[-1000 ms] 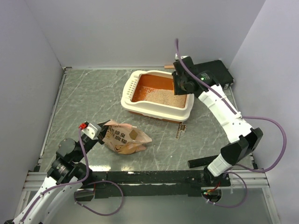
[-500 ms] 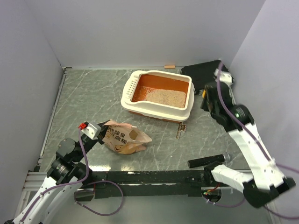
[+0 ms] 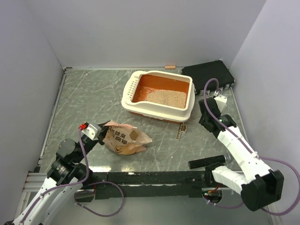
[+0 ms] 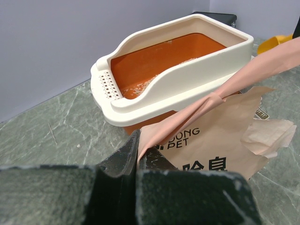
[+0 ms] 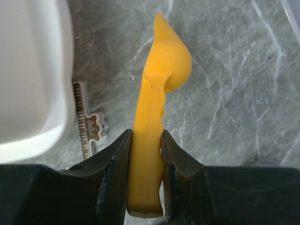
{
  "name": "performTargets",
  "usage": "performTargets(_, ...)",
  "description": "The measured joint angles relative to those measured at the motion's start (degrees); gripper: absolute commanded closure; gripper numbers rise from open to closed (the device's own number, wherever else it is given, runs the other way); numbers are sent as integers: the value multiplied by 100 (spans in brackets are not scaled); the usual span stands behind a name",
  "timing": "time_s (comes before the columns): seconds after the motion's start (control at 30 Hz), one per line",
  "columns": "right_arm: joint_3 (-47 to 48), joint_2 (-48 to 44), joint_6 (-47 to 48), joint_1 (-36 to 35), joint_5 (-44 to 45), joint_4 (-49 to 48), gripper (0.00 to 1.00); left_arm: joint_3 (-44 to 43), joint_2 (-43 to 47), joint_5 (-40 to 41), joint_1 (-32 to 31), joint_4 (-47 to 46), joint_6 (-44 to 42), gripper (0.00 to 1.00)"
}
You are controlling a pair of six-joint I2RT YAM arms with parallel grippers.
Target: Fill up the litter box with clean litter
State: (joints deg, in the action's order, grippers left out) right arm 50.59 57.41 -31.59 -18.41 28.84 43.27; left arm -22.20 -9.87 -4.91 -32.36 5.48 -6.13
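Observation:
Bare table lies under the yellow scoop, clear of the end of the litter box, so I should lower my right gripper toward that open patch and release the handle.
The litter box, orange with a cream rim, stands at the back centre and holds a layer of beige clean litter across its right half. The crumpled tan paper bag lies on its side at front left. My left gripper is shut on the bag's torn edge, with the litter box just behind it. My right gripper hovers over the table beside the box's right end. It is shut on the handle of a yellow scoop, whose bowl points away from me.
A black flat case lies at the back right corner. A small brown comb-like tag lies on the table below the box, left of the scoop. Grey walls close in the table on three sides.
My right arm has swung from above the box's far right corner back and down to the table beside the box's right end, still holding the scoop. Left arm and bag have not moved.

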Motion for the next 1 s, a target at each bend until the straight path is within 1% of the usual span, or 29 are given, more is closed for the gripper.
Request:
performTargets(0.13,-214,337,-98,225,-140,-337,100,-15,-28,2,0,2,0,99)
performTargets(0.23,-341,555,-140,402,-284,-686,90,-35,-76,4,-2,7,0,99)
performTargets(0.27,-378,597,-146,459,-319,-800,84,-39,-85,4,-2,7,0,99)
performTargets(0.33,-472,632,-157,544,-402,-992,80,-44,-92,9,-2,7,0,99)
performTargets(0.37,-527,638,-160,584,-461,-1067,74,-46,-101,9,-2,7,0,99)
performTargets(0.47,-686,645,-157,675,-634,-1217,64,-87,-170,26,-2,17,0,99)
performTargets(0.77,-1036,638,-111,848,-1182,-1226,51,-227,-374,70,-2,96,22,99)
performTargets(0.9,-1054,535,-90,885,-1373,-1191,49,-282,-400,96,-2,173,66,99)
performTargets(1.0,-1054,262,-28,898,-1681,-1147,48,-365,-442,111,-2,291,103,99)
